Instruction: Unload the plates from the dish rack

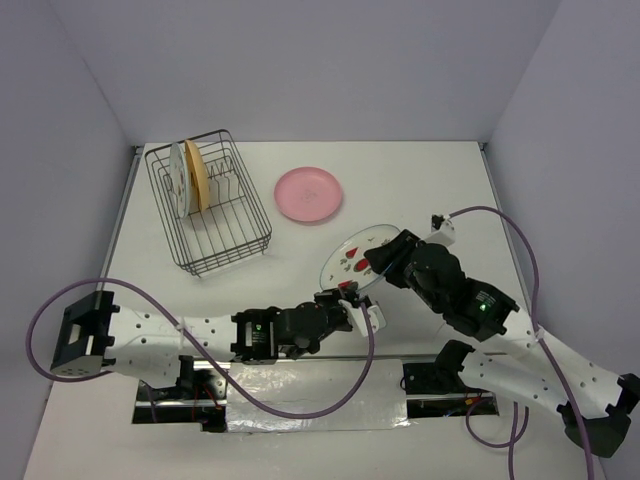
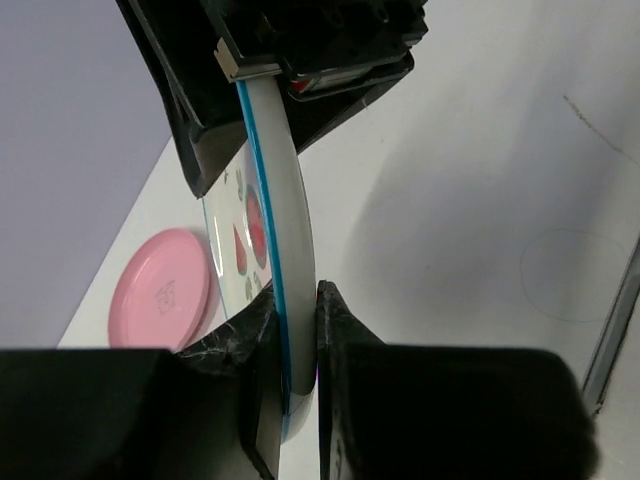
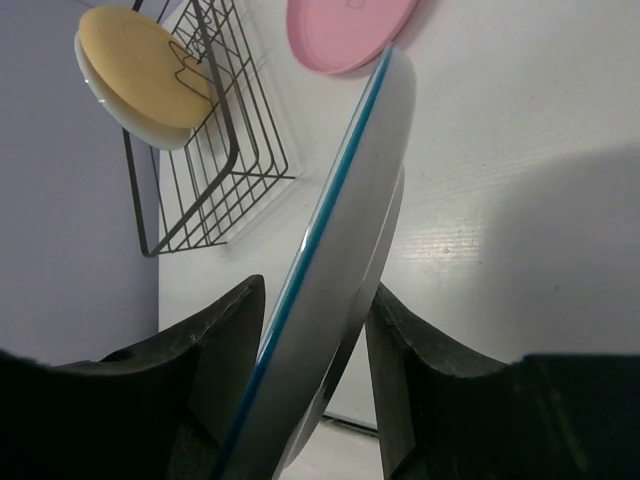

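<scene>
My right gripper should next carry the white plate (image 1: 352,256) outward, lower it flat and let go of it, because clear tabletop beside the pink plate is below and outward of the gripper.
A white plate (image 1: 352,256) with red fruit marks and a blue rim hangs tilted above the table between both arms. My left gripper (image 1: 345,292) is shut on its near edge (image 2: 290,330), one finger on each face. My right gripper (image 1: 385,258) straddles the opposite edge (image 3: 350,230). Its fingers (image 3: 215,340) stand on either side of the rim, with a gap showing on the right side. The pink plate (image 1: 309,193) lies flat on the table. In the dish rack (image 1: 208,205) a yellow-orange plate (image 1: 194,176) stands upright against a pale plate (image 1: 178,180).
The rack sits at the far left, near the left wall. The pink plate (image 3: 345,30) is just right of it and beyond the held plate. Purple cables loop along the near edge by the arm bases (image 1: 300,375).
</scene>
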Controlling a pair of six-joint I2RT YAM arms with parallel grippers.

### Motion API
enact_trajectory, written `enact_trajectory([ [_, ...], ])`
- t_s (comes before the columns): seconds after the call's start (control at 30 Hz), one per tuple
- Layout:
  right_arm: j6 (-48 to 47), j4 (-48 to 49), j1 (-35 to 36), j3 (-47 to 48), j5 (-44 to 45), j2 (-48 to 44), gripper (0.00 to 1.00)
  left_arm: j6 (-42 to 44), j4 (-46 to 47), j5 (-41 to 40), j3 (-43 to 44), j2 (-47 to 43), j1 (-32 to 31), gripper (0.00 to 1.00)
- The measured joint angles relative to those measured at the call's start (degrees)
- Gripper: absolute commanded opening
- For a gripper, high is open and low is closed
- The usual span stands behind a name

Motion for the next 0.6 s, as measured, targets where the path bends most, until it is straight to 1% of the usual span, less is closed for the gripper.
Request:
enact_trajectory([
  [0.03,-0.20,0.07,-0.04,-0.04,0.28,0.22,0.00,0.26,0.24,-0.52,0.00,0.20,-0.13,0.31],
  [0.1,-1.44,0.59,-0.13,-0.35,0.55,0.46,0.00,0.98,0.42,-1.99,0.07,0.42,-0.28,0.47],
  [0.13,-2.21,0.90,-0.24,-0.76,0.55,0.57,0.00,1.07,0.98,-2.54,0.33,0.46,-0.33,0.72],
  [0.17,-3.10,1.55,-0.61,-1.40,0.46,0.79,0.00,1.25,1.31,-3.21,0.87,0.46,-0.39,0.83],
  [0.2,-4.50,2.40,-1.27,-2.03,0.11,1.14,0.00,1.03,1.84,-3.89,1.42,0.44,-0.48,0.89],
  [0.23,-5.84,3.76,-2.27,-2.73,-0.63,1.57,0.00,0.61,2.16,-4.52,1.95,0.39,-0.52,0.91],
  [0.43,-10.19,14.53,-13.55,-5.60,-8.07,5.81,0.00,-3.10,0.90,-7.65,2.25,-2.95,-0.52,0.98],
  [0.6,-12.33,23.43,-19.45,-5.90,-12.31,10.45,0.00,-7.39,1.68,-10.12,-1.38,-9.99,0.11,0.98],
])
